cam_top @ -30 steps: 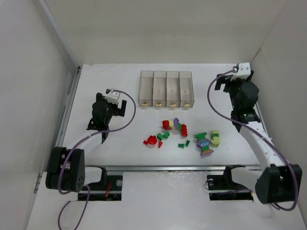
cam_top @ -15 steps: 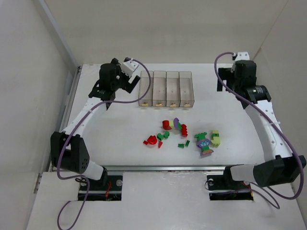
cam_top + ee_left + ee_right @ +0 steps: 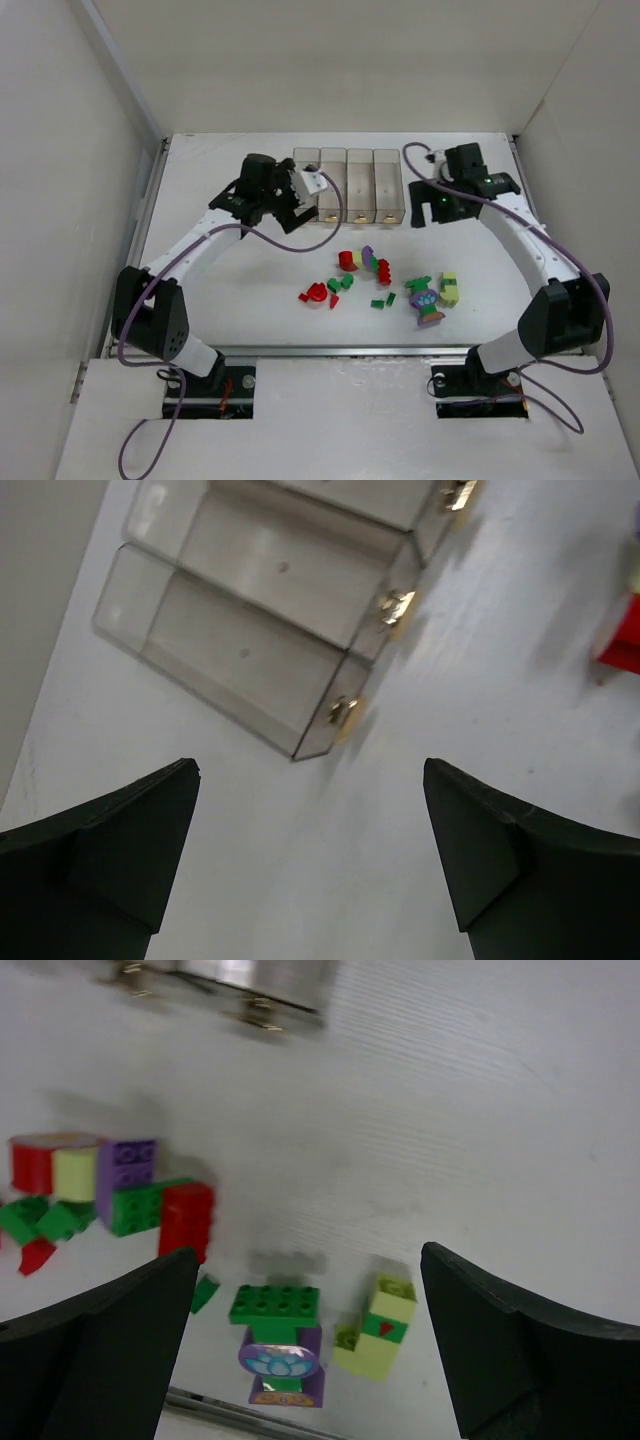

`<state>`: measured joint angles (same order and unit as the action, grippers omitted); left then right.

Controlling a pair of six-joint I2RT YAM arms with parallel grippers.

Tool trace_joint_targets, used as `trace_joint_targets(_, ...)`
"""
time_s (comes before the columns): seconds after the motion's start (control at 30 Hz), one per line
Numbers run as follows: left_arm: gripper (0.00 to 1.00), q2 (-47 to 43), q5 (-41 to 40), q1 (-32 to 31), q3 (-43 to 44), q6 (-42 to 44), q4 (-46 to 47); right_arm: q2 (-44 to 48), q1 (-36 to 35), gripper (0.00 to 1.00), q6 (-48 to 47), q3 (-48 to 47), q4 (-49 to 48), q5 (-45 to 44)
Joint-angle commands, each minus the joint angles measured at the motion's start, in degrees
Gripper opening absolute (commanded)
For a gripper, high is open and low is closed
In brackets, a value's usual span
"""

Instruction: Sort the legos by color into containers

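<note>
The left gripper turns next, then lowers back from the bins to the red end of the red, yellow and purple clump, as that end lies nearest.
Four joined clear bins point(image 3: 346, 185) stand at the back middle and look empty. The legos lie in front of them: a red, yellow and purple clump point(image 3: 362, 262), a red piece point(image 3: 315, 293), small green pieces point(image 3: 340, 283), a green and purple clump point(image 3: 426, 300) and a lime-yellow clump point(image 3: 449, 288). My left gripper point(image 3: 290, 212) is open and empty by the bins' left front corner; its wrist view shows the bins point(image 3: 250, 630) ahead of the jaws point(image 3: 310, 860). My right gripper point(image 3: 430, 208) is open and empty right of the bins, above the green and purple clump point(image 3: 280, 1345) and lime-yellow clump point(image 3: 380, 1330).
White walls close in the table on the left, back and right. A metal rail point(image 3: 350, 350) runs along the near edge. A red brick point(image 3: 622, 650) shows at the right edge of the left wrist view. Cables loop off both arms.
Both arms have swung inward from the table's outer sides to the bins: the left gripper to their left front corner, the right gripper to their right side. Both stayed open and empty.
</note>
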<state>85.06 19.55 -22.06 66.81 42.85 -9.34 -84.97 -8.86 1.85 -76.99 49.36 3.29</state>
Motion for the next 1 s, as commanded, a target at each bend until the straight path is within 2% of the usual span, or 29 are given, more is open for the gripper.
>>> trace_joint_targets(0.0,0.94,2.4,9.3,-3.2,0.9,7.6,-3.4,1.5,-10.4,0.98,-10.9,-0.3,-8.0,10.7)
trace_joint_targets(0.13,0.95,5.7,22.6,-4.3,2.8,10.3,-4.1,-1.8,-13.8,0.98,-18.0,0.3,-12.3,12.2)
trace_joint_targets(0.2,0.96,6.8,25.3,-6.8,3.4,15.3,-5.3,-4.5,-14.4,0.98,-19.2,-0.9,-12.3,14.3)
trace_joint_targets(0.27,1.0,8.4,26.0,-9.6,3.4,17.8,-6.5,-5.7,-14.4,0.98,-19.2,-0.9,-13.5,15.7)
trace_joint_targets(0.57,1.0,13.6,25.4,-13.8,3.9,18.3,-5.2,-2.6,-14.4,0.98,-14.4,4.7,-21.3,14.4)
trace_joint_targets(0.7,0.9,15.1,22.5,-15.1,2.5,11.7,-0.4,0.4,-12.2,0.98,-12.0,6.9,-24.1,14.4)
trace_joint_targets(0.97,0.66,18.9,18.3,-17.4,2.0,9.7,-0.4,1.6,-11.6,0.99,-11.3,8.3,-24.1,13.3)
